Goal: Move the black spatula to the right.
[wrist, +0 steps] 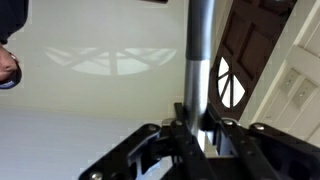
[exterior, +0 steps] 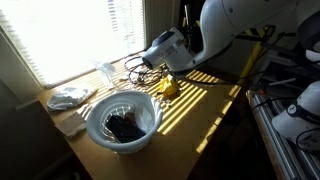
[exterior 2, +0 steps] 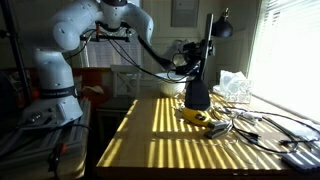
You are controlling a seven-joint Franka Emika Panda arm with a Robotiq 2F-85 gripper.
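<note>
The gripper brings the spatula's dark part down onto the table (exterior: 188, 84) beside the yellow object next.
My gripper (wrist: 200, 125) is shut on the silver shaft of the spatula (wrist: 200, 55), which runs straight up out of the wrist view toward the ceiling. In an exterior view the gripper (exterior 2: 189, 62) hangs above the far end of the wooden table (exterior 2: 170, 150). The spatula's shaft (exterior 2: 210, 45) stands upright beside it, with a dark part (exterior 2: 197, 95) below. In an exterior view the gripper (exterior: 158, 52) is above the table's middle. The spatula's blade end can be made out clearly.
A white bowl (exterior: 122, 122) holding a dark object sits at the near end of the table. A yellow object (exterior: 168, 88) lies under the gripper and also shows in an exterior view (exterior 2: 196, 115). A white cloth (exterior: 68, 97) and cables (exterior 2: 262, 126) lie by the window.
</note>
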